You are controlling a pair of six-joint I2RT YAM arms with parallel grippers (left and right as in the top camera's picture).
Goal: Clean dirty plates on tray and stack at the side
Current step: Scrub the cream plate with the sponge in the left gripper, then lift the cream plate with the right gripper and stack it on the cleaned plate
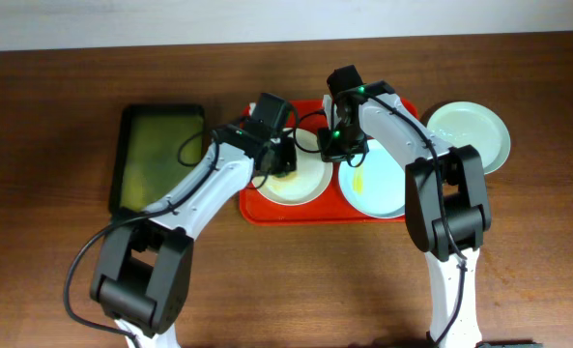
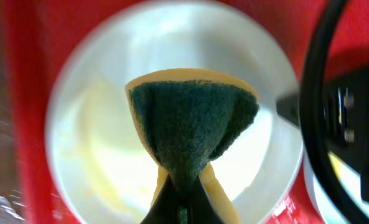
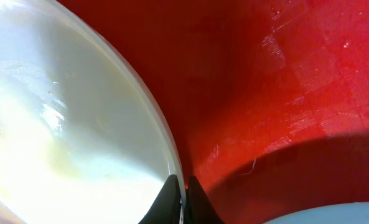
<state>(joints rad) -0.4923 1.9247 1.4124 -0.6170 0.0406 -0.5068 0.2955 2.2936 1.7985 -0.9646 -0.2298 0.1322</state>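
My right gripper will lift, cross over the pale plate to stack on, off the tray to its right in the overhead view, then lower and release.
The red tray (image 1: 257, 207) holds a white-cream plate (image 1: 300, 186) with yellowish smears and a pale blue plate (image 1: 383, 188) with a yellow smear. Another pale plate (image 1: 474, 135) lies on the table right of the tray. My left gripper (image 1: 284, 155) is shut on a yellow sponge with a green scouring face (image 2: 193, 127), held over the white-cream plate (image 2: 91, 124). My right gripper (image 3: 182, 186) is shut on that plate's rim (image 3: 162, 130), with the red tray (image 3: 284, 93) beside it.
A smaller dark green tray (image 1: 156, 159) lies on the brown table to the left of the red tray. Both arms cross over the red tray's back half.
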